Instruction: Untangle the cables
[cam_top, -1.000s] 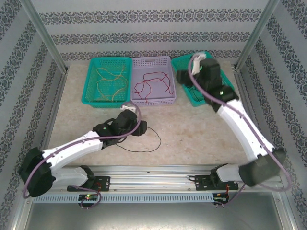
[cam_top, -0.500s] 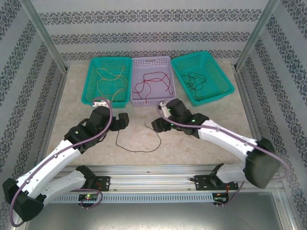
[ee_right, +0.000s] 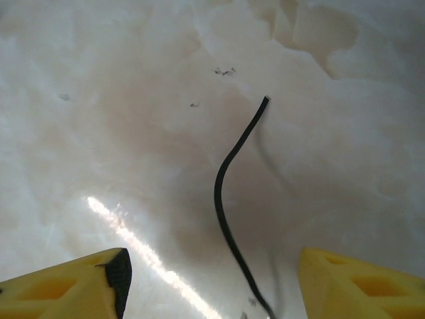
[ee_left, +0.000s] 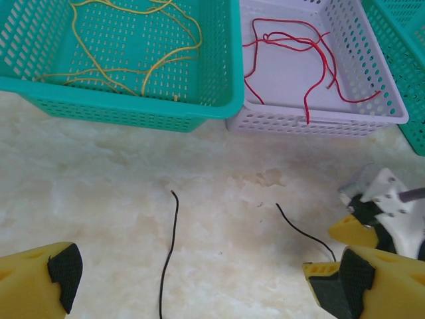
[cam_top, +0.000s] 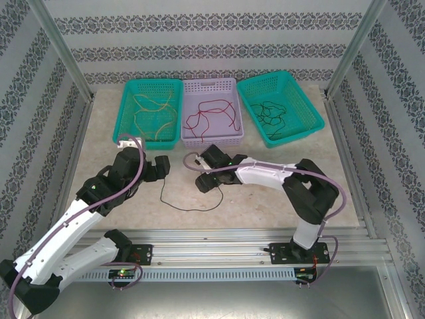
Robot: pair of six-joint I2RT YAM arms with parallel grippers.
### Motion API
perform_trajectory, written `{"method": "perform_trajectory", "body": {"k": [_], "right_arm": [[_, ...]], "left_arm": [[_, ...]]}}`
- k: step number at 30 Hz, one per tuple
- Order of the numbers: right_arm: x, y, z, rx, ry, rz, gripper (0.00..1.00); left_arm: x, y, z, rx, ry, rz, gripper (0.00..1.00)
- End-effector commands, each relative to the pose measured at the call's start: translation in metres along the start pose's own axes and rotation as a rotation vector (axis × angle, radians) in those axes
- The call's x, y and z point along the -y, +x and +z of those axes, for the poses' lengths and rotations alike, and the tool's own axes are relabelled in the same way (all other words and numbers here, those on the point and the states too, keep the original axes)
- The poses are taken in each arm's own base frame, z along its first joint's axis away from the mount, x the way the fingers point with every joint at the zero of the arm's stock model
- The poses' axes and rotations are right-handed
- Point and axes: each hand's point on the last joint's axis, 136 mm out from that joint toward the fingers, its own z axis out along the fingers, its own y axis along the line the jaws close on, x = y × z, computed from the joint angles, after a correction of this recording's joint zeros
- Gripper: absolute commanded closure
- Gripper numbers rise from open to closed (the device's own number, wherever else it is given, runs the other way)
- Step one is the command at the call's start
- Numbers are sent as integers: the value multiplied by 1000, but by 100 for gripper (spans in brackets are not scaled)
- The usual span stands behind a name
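I will lower my right gripper to the part just behind the loose end of the black cable before I close, as the cable already runs between the gripper's open fingers.
One black cable (cam_top: pixel 189 210) lies loose on the table in a wide U. In the left wrist view its two ends (ee_left: pixel 170 239) point toward the baskets. My left gripper (cam_top: pixel 164 167) hovers by the cable's left end, open wide, with nothing between its fingers (ee_left: pixel 58 274). My right gripper (cam_top: pixel 201 174) is low over the cable's right end (ee_right: pixel 226 179), open, and the cable runs on the table between its fingertips (ee_right: pixel 109 279). Yellow cables (cam_top: pixel 149 113) lie in the left teal basket, red cables (cam_top: pixel 212 116) in the purple basket, black cables (cam_top: pixel 272 113) in the right teal basket.
The three baskets stand in a row at the back: left teal (cam_top: pixel 126 133), purple (cam_top: pixel 214 140), right teal (cam_top: pixel 312 123). Metal frame posts (cam_top: pixel 63 50) rise at both sides. The right gripper's body (ee_left: pixel 382 206) sits close to my left fingers.
The right arm swung from the right teal basket down to the table, over the black cable's right end. The left gripper opened wide and drew back to the left of the cable.
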Motion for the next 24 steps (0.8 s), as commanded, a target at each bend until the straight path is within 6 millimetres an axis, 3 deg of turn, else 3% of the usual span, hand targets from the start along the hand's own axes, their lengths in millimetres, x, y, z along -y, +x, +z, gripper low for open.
{"method": "perform_trajectory", "body": {"k": [1,4,8,9,12,16,21,24], "right_arm": [[3,-2,14,-25,17,-28,38],[5,0,20,-28,25,-25,46],[14,0,19,-38,41,-5,89],[14,-1,14,-34,40,-1,96],[12,-15,-14,25,41,-19,100],[9,-50,-86,189,60,-43,100],[18,-99,-215,466,115,-41,100],[33,-117,-294,629,157,-10,100]], "left_arm": [[-12,5,-3,-12,-41,27,0],[-16,6,-4,-10,-54,38,0],[-16,7,-4,-11,-56,44,0],[-16,7,-4,-12,-55,44,0],[-16,7,-3,-11,-54,43,0],[-13,6,-1,-17,-48,46,0],[-9,4,2,-21,-36,46,0],[-6,3,3,-29,-28,43,0]]}}
